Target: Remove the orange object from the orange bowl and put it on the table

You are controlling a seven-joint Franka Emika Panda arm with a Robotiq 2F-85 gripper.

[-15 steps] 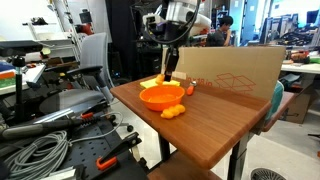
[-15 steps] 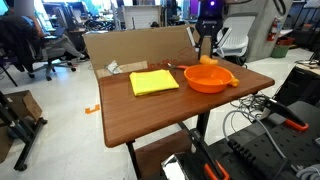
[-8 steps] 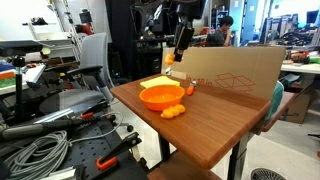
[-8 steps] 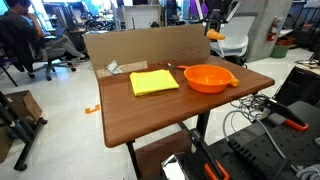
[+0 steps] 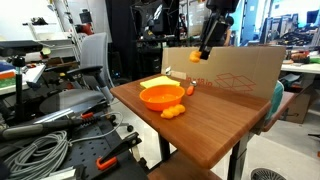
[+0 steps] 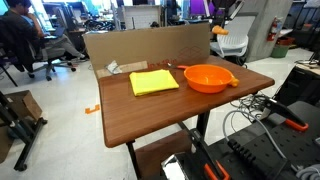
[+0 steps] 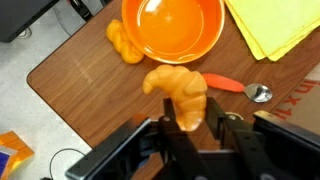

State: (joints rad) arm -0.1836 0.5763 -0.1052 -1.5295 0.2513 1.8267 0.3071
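Observation:
I will next lower the orange object in my gripper onto the empty bare wood between bowl point(image 5: 162, 96) and cardboard box and release it.
My gripper point(image 7: 196, 122) is shut on the orange object point(image 7: 180, 92), a lumpy curved croissant-like piece, and holds it high above the table point(image 7: 80, 80). The orange bowl point(image 7: 172, 25) sits below and to the side, with nothing inside it. In both exterior views the gripper point(image 5: 205, 45) point(image 6: 220, 24) hangs well above the table with the orange object point(image 5: 196, 56) point(image 6: 219, 31) at its tips, off to the side of the bowl point(image 5: 162, 96) point(image 6: 208, 77) toward the cardboard box.
A chunkier orange lump point(image 7: 124, 42) point(image 5: 173, 112) lies beside the bowl. A spoon with a red-orange handle point(image 7: 225, 84) lies under the gripper. A yellow cloth point(image 7: 275, 25) point(image 6: 153, 81) lies flat nearby. A tan cardboard box point(image 5: 230, 70) point(image 6: 140, 45) stands along the table's far edge.
My gripper has risen from just over the bowl, carrying the orange object up and sideways toward the cardboard box. The bowl and the lump have not moved.

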